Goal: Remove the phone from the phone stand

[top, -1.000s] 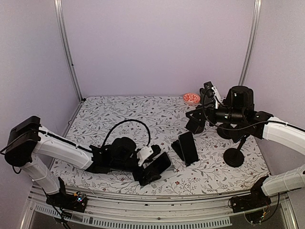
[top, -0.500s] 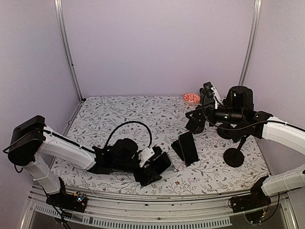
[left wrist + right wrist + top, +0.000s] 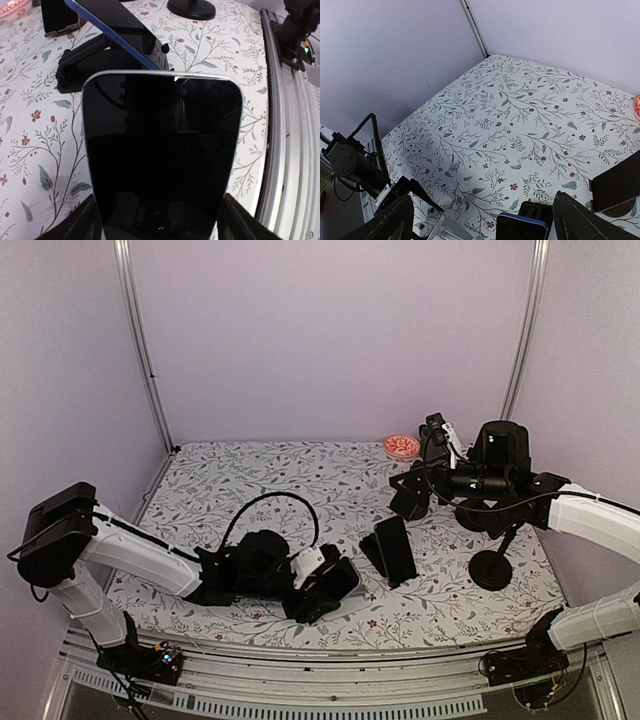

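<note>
My left gripper swings the phone outward and left in the top view next. Then it lowers the phone onto bare tabletop beside the left edge of the table and releases it.
A dark-screened phone (image 3: 338,578) with a pale rim leans tilted near the table's front. Its screen (image 3: 160,150) fills the left wrist view. My left gripper (image 3: 315,592) comes in from the left, and its gripper (image 3: 157,220) has a finger against each side edge of the phone. What props this phone from beneath is a pale grey phone stand, partly hidden. A second, blue-edged phone (image 3: 397,548) (image 3: 112,22) leans on a black phone stand (image 3: 372,552) (image 3: 85,60) just beyond. My right gripper (image 3: 412,495) (image 3: 480,220) hangs open above the table at the right rear, holding nothing.
A red-and-white dish (image 3: 402,447) sits at the back wall. Black round-based stands (image 3: 490,568) (image 3: 470,515) occupy the right side under the right arm. The metal front rail (image 3: 285,125) runs close beside the gripped phone.
My left gripper slid a little to the right around the pale-rimmed phone and its jaws narrowed onto the phone's sides. The right arm has not moved.
</note>
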